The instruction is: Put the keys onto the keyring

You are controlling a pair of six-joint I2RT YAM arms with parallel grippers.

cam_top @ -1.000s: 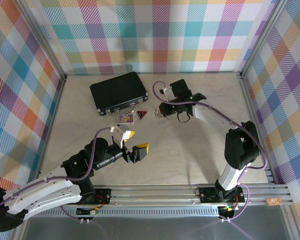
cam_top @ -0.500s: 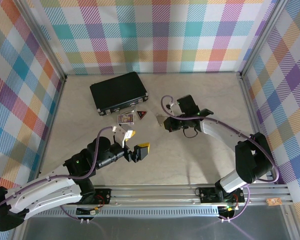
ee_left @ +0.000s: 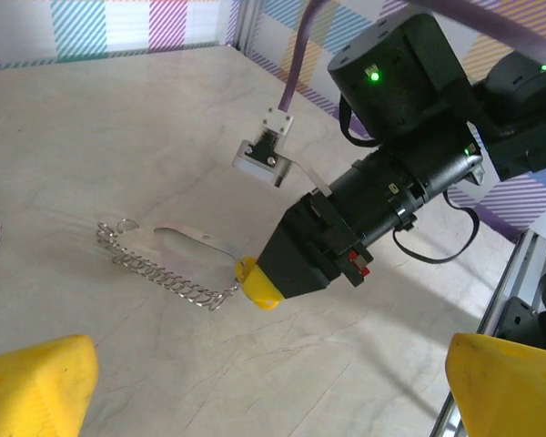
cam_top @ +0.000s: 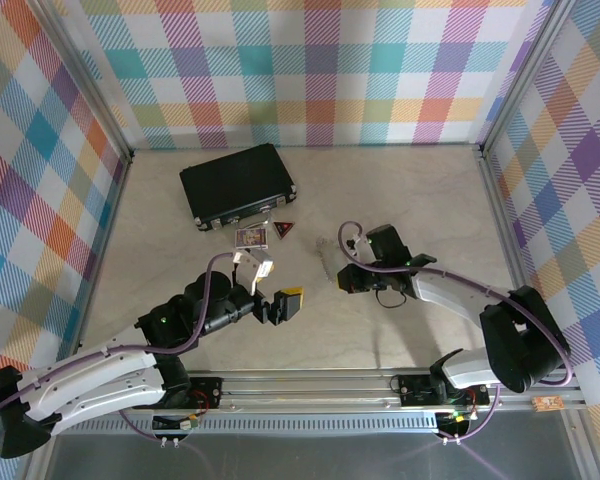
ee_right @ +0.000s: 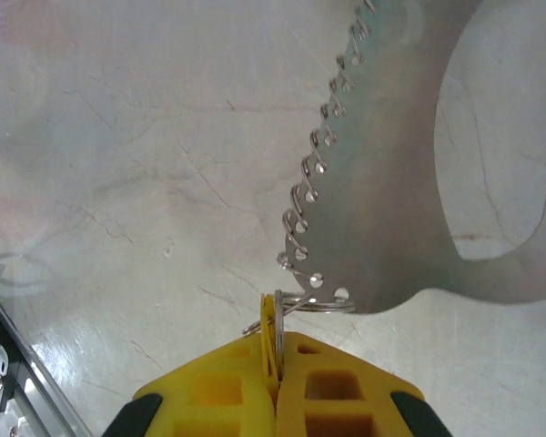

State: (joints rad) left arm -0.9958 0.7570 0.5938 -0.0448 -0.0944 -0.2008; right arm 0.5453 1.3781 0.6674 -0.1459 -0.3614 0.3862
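The split ring connects the key to the loop, so my right gripper next needs to move back and let go of it on the bare marble by the keyring's near end (cam_top: pixel 342 309).
The keyring (cam_top: pixel 324 252), a flat grey metal loop (ee_right: pixel 409 182) with a silvery chain (ee_right: pixel 320 159) along its edge, lies on the marble table. My right gripper (cam_top: pixel 343 281) sits at its near end, low over the table. Its yellow fingers (ee_right: pixel 275 344) are shut on a thin yellow plastic tag (ee_right: pixel 269 320) and a small split ring (ee_right: pixel 317 303) that joins the loop's corner. The key is mostly hidden between the fingers. My left gripper (cam_top: pixel 283 304) hovers to the left, open and holding nothing (ee_left: pixel 273 387), facing the right gripper (ee_left: pixel 259 284) and the chain (ee_left: pixel 164 273).
A black rectangular case (cam_top: pixel 238 185) lies at the back left. In front of it are a small picture card (cam_top: pixel 250 237) and a red-and-black triangular tag (cam_top: pixel 283 229). Metal rails edge the table at the front and both sides.
My right gripper has come from the back, near the tag, toward the near middle of the table, and the keyring came with it. My left gripper has shifted slightly right, staying open.
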